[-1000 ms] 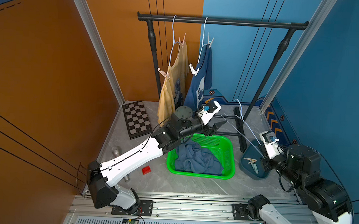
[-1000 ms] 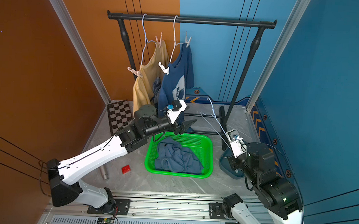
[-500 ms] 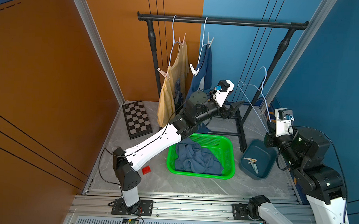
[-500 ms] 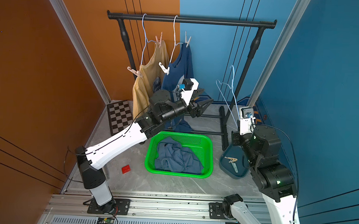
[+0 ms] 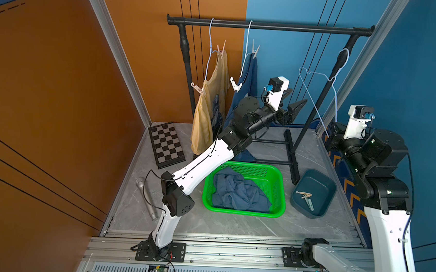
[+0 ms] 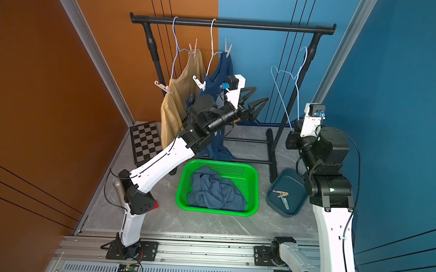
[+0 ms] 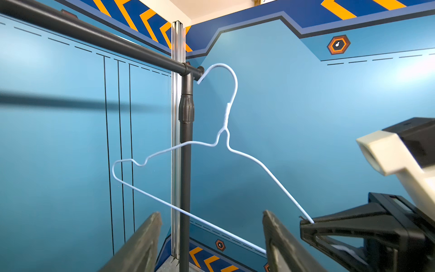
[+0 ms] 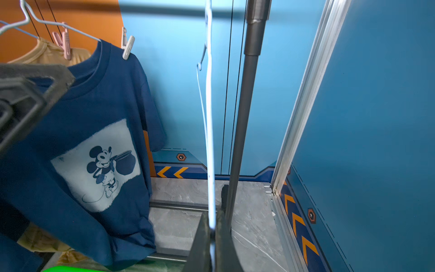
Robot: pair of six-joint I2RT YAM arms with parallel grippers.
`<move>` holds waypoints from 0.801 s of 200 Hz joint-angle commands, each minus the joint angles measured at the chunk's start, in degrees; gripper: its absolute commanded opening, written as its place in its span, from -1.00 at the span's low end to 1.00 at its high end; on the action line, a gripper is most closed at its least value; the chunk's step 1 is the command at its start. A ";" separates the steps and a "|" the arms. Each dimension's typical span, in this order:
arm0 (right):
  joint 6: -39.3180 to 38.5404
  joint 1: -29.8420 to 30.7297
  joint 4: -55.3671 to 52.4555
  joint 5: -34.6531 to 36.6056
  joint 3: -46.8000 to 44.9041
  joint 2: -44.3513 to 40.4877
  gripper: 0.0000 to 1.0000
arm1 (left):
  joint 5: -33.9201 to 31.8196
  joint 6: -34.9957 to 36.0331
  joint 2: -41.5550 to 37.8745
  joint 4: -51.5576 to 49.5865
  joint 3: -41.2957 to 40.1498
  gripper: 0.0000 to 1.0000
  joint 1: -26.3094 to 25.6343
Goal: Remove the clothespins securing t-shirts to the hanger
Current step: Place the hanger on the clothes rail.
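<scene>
The hanger's hook is still off the bar. The hanger goes up and outward in my right gripper next, for release with its hook over the bar's empty part (image 5: 336, 30).
My right gripper (image 8: 213, 226) is shut on the lower corner of a bare white wire hanger (image 5: 315, 77), holding it up with its hook beside the rail's right end (image 7: 200, 70). My left gripper (image 7: 211, 213) stands open just left of that hanger, nothing between its fingers. On the rail's left half hang a pale yellow t-shirt (image 5: 210, 111) and a navy t-shirt (image 8: 106, 106), each on its own hanger. A pink clothespin (image 8: 63, 43) and a white clothespin (image 8: 127, 46) pin their upper shoulders; two more clothespins (image 5: 197, 88) (image 5: 235, 85) sit at the lower hanger ends. A slate blue t-shirt (image 5: 237, 190) lies in the green basket (image 5: 280, 189).
A dark blue tub (image 5: 323, 186) at the right holds two loose clothespins (image 5: 304, 195). A chessboard (image 5: 166, 144) lies at the back left and a metal cylinder (image 5: 147, 199) by the left wall. The rack's black posts (image 5: 314, 113) and floor bars (image 5: 290, 155) stand behind the basket.
My right gripper has lifted the bare hanger from near the tub up to the rail's right end. My left arm has risen and swung right, still open.
</scene>
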 commanded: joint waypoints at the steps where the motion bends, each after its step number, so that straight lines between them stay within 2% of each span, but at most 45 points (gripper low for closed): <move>1: 2.18 -0.55 5.39 -2.49 4.30 2.37 -1.00 | 1.51 -1.46 1.64 1.17 3.68 0.40 0.65; 108: 7.93 -3.04 7.82 -7.46 20.70 19.06 -1.00 | 0.97 -1.72 2.57 1.40 4.90 0.40 1.49; 160: 10.26 -4.75 5.80 -11.17 20.30 23.17 -1.00 | 0.40 -1.02 1.03 1.34 2.41 0.40 1.68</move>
